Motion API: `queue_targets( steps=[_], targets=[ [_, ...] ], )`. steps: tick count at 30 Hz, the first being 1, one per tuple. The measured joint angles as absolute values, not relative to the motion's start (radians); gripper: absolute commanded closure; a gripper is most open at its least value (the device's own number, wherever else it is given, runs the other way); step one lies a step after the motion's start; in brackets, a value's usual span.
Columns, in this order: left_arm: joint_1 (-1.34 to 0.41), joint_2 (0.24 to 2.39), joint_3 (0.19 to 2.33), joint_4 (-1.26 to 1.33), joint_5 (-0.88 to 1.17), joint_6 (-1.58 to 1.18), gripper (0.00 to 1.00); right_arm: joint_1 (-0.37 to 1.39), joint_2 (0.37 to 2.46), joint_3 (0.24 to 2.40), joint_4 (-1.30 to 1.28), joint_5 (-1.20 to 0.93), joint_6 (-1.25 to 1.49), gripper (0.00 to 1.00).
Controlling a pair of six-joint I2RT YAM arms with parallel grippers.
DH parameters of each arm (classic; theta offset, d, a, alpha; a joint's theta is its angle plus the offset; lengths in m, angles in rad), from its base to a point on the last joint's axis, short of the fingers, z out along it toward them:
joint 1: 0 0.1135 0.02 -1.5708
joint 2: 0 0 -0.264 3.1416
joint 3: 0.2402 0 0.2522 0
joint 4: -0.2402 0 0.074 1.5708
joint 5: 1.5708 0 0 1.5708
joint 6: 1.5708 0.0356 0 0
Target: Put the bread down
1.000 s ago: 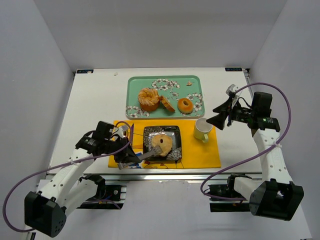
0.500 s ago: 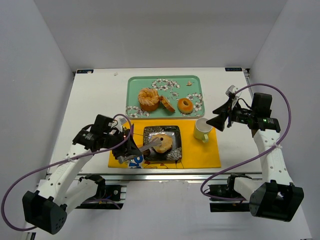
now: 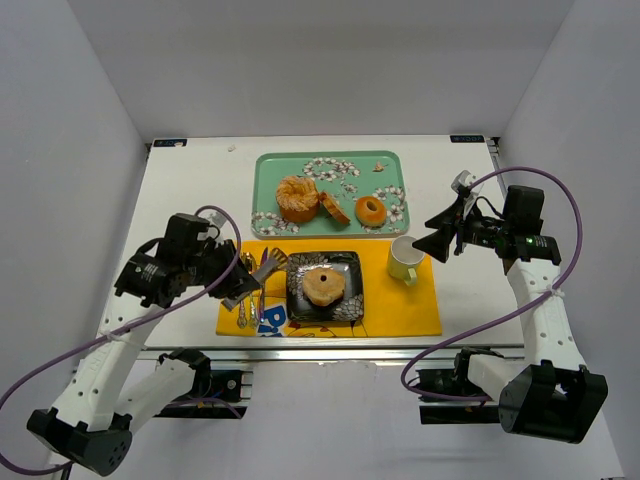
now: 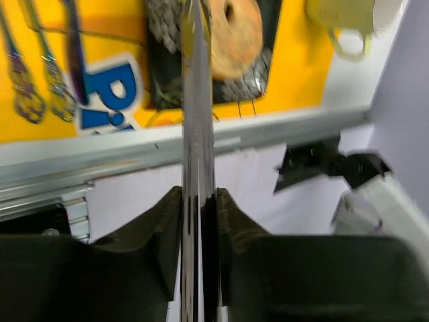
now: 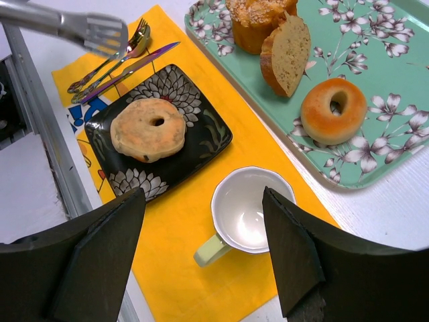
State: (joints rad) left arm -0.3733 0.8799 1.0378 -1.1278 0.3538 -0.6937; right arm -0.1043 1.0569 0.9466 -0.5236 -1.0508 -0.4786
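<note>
I will next move my left gripper left in the top view and down, and release the tongs [image 3: 262, 272] on the bare tabletop beside the placemat, as the bread lies plated.
The bread [image 3: 323, 285], a pale tan bun with a small dark hole, lies on the black flowered plate [image 3: 349, 306] on the yellow placemat [image 3: 405, 305]. It also shows in the right wrist view [image 5: 147, 129] and the left wrist view [image 4: 236, 35]. My left gripper [image 3: 233, 290] is shut on silver tongs [image 3: 262, 272], whose tips hang left of the plate, apart from the bread. In the left wrist view the tongs [image 4: 198, 121] run up between the shut jaws. My right gripper [image 3: 445, 236] is open and empty, above and right of the cup [image 3: 403, 260].
A teal flowered tray [image 3: 330, 155] behind the placemat holds a ridged ring pastry [image 3: 297, 198], a cut slice and an orange donut [image 3: 371, 210]. Cutlery [image 3: 246, 300] lies on the placemat's left end. The table's metal front edge runs just below.
My left arm has drawn back to the left with the tongs, off the bread. The bread stays on the plate. The right arm has not moved.
</note>
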Motion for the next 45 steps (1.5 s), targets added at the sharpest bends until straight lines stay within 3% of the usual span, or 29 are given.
queue_targets(
  steps=[9,13,17,24,27,33,34,45],
  targets=[
    [-0.327,1.009,1.134,-1.111,-0.083,-0.617,0.86,-0.104,1.052,0.946,-0.524,-1.059,-0.479,0.24],
    [-0.157,1.110,1.039,-0.926,-0.167,-0.411,1.00,-0.104,1.052,0.946,-0.525,-1.063,-0.483,0.24],
    [-0.022,1.225,0.908,-0.714,-0.211,-0.166,1.00,-0.104,1.052,0.946,-0.525,-1.074,-0.484,0.24],
    [0.033,1.246,0.678,-0.354,-0.139,0.148,1.00,-0.104,1.050,0.946,-0.528,-1.077,-0.484,0.24],
    [0.038,1.259,0.637,-0.262,-0.119,0.240,0.95,-0.104,1.044,0.946,-0.532,-1.078,-0.487,0.24],
    [0.049,1.323,0.628,-0.194,-0.086,0.377,0.75,-0.104,1.042,0.946,-0.533,-1.077,-0.490,0.24],
    [0.051,1.329,0.626,-0.189,-0.083,0.395,0.68,-0.104,1.042,0.946,-0.533,-1.077,-0.490,0.24],
    [0.067,1.336,0.610,-0.171,-0.068,0.446,0.48,-0.104,1.042,0.946,-0.561,-1.077,-0.520,0.24]
  ],
)
